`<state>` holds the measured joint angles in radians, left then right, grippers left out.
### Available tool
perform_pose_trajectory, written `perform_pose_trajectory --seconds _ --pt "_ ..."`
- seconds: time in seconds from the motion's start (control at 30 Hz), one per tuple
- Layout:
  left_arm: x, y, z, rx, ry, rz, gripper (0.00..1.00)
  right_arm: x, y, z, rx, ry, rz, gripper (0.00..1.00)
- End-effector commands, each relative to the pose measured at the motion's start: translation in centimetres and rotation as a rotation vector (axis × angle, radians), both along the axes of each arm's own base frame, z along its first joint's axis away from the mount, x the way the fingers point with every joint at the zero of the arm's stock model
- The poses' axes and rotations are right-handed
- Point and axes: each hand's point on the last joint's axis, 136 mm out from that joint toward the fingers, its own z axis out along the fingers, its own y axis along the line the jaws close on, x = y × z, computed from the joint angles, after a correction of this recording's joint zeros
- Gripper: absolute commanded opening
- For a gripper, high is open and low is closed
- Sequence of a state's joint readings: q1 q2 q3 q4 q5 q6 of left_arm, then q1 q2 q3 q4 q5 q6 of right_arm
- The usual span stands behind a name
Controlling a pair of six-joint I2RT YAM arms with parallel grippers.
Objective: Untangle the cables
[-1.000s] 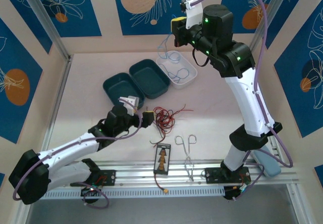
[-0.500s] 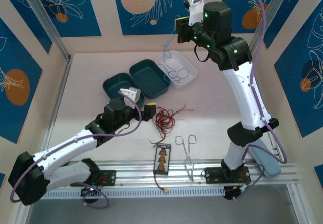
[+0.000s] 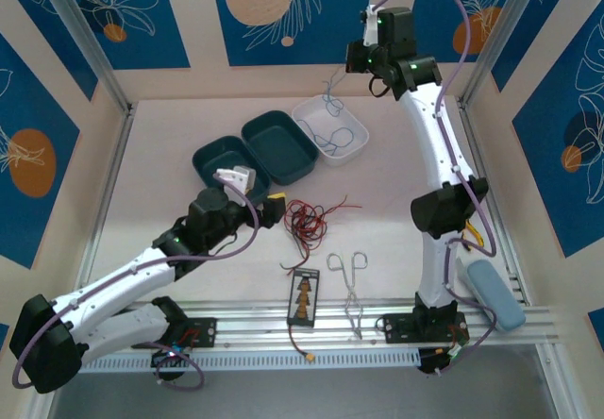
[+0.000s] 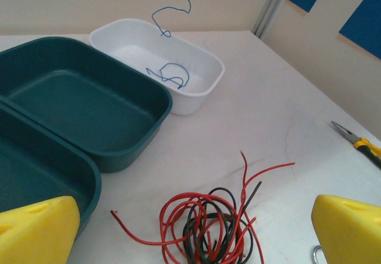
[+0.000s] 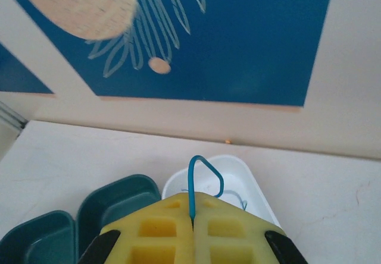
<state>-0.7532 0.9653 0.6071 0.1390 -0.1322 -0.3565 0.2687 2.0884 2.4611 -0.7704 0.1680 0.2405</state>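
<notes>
The blue cable should go down into the white tray (image 3: pixel 351 152) next, carried by my right gripper with its fingers tilting down, before I release it.
A tangle of red and black cables (image 3: pixel 307 221) lies on the table in front of the trays. My left gripper (image 3: pixel 274 207) is open just left of it, low over the table. In the left wrist view the tangle (image 4: pixel 211 222) sits between and just beyond the yellow fingers (image 4: pixel 36 231). My right gripper (image 3: pixel 357 58) is high over the back of the table, shut on a thin blue cable (image 3: pixel 332 103). The blue cable (image 5: pixel 202 166) hangs down above the white tray (image 3: pixel 351 152), where another blue cable (image 4: pixel 164 34) rests.
Two dark teal trays (image 3: pixel 278 141) (image 3: pixel 222 164) stand left of the white tray (image 4: pixel 202 91). Silver forceps (image 3: pixel 349 282) and a small black board (image 3: pixel 304 298) lie near the front rail. Yellow-handled pliers (image 4: pixel 357 142) lie to the right. A light blue block (image 3: pixel 491 292) sits at the right base.
The right arm has come down and swung back toward the rear wall, lowering the blue cable toward the white tray. The left gripper has drawn back slightly from the red tangle.
</notes>
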Motion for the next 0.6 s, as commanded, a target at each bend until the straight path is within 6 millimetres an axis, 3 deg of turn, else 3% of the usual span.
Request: perform_pose_trajectory --seconds 0.0,0.23,0.57 --pt "-0.1 0.7 -0.4 0.03 -0.011 0.024 1.0 1.2 0.4 -0.1 0.065 -0.002 0.005 0.0" --pt "0.0 1.0 -1.1 0.048 0.005 0.038 1.0 3.9 -0.3 -7.5 0.024 0.133 -0.034 0.0" --pt "0.0 1.1 -1.8 0.051 0.023 0.049 1.0 5.0 -1.2 -14.9 -0.097 0.258 -0.069 0.0"
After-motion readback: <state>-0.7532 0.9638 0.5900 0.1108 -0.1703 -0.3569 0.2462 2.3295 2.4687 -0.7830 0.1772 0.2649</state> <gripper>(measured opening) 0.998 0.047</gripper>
